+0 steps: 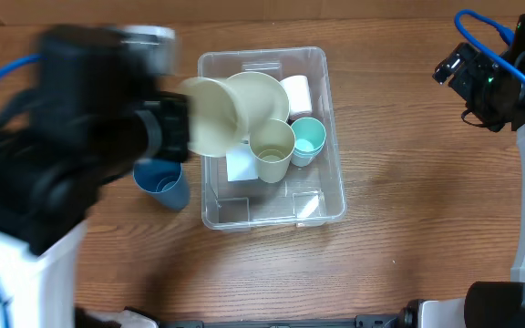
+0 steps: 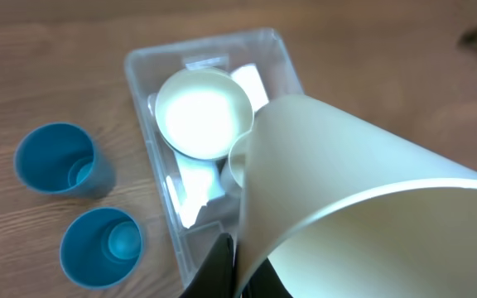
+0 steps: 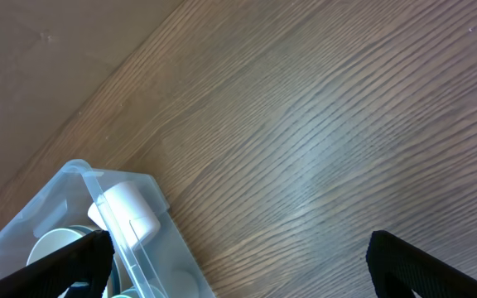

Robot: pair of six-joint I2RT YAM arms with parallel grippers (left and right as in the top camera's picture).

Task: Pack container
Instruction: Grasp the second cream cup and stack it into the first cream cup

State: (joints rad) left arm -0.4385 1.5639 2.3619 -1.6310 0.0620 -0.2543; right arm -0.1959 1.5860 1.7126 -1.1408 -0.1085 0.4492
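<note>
The upright cream cup point(image 1: 272, 140) point(image 2: 239, 159) is open and empty at its top. My left gripper will next turn the tilted cream cup upright over it, then lower it inside.
The clear plastic container point(image 1: 334, 173) sits mid-table with a white label point(image 1: 240, 166) on its bottom. Inside it are a cream bowl point(image 1: 264, 94), a white cup on its side point(image 1: 297, 91), an upright cream cup point(image 1: 272, 151) and a teal cup point(image 1: 309, 138). My left gripper point(image 1: 173, 128) is shut on the rim of another cream cup point(image 1: 212, 116), held tilted over the container's left edge. In the left wrist view the jaws point(image 2: 237, 266) pinch this cup's wall point(image 2: 363, 190) above the container point(image 2: 139, 62). My right gripper point(image 1: 447, 69) is open and empty, raised to the right of the container point(image 3: 81, 178).
Two blue cups point(image 2: 56, 157) point(image 2: 102, 244) stand on the wooden table just left of the container; one shows in the overhead view point(image 1: 164, 184), partly under my left arm. Bare wood lies right of the container point(image 3: 305, 149).
</note>
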